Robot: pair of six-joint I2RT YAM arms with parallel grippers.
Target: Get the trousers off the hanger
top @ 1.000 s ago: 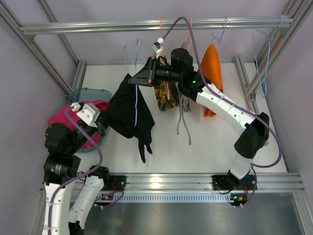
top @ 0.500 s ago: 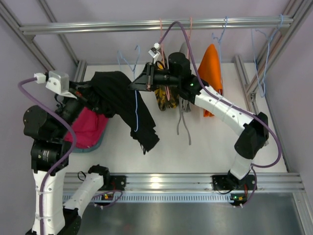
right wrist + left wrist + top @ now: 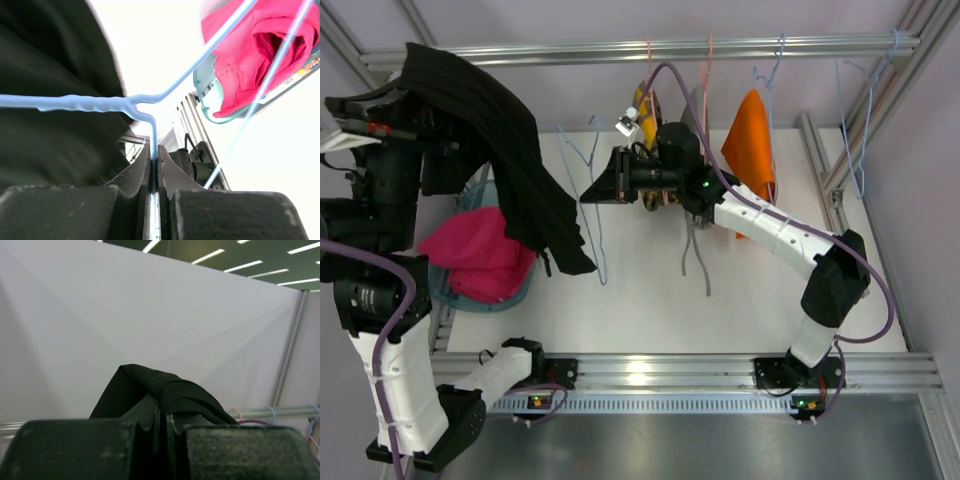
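Note:
Next, my left gripper brings the fold down onto the trousers, clear of the hanger, and releases, as the teal basket holding the magenta-pink trousers lies below the gripper.
The black trousers hang in a long drape from my left gripper, which is shut on a fold of them high at the far left. Their lower end dangles over the table beside the light blue wire hanger, and whether they touch it I cannot tell. My right gripper is shut on the hanger's arm, just below the neck, mid-table in the top view. The hanger's twisted neck crosses in front of the black cloth in the right wrist view. The magenta-pink trousers lie bunched in a teal basket at the left.
A metal rail runs across the back. From it hang an orange garment, a yellow patterned piece, a grey strap and bare blue hangers. Grey walls close in on both sides.
My left arm has swung up and to the left, lifting the black trousers high above the basket. The right gripper has shifted slightly left with the hanger, which now hangs mostly bare.

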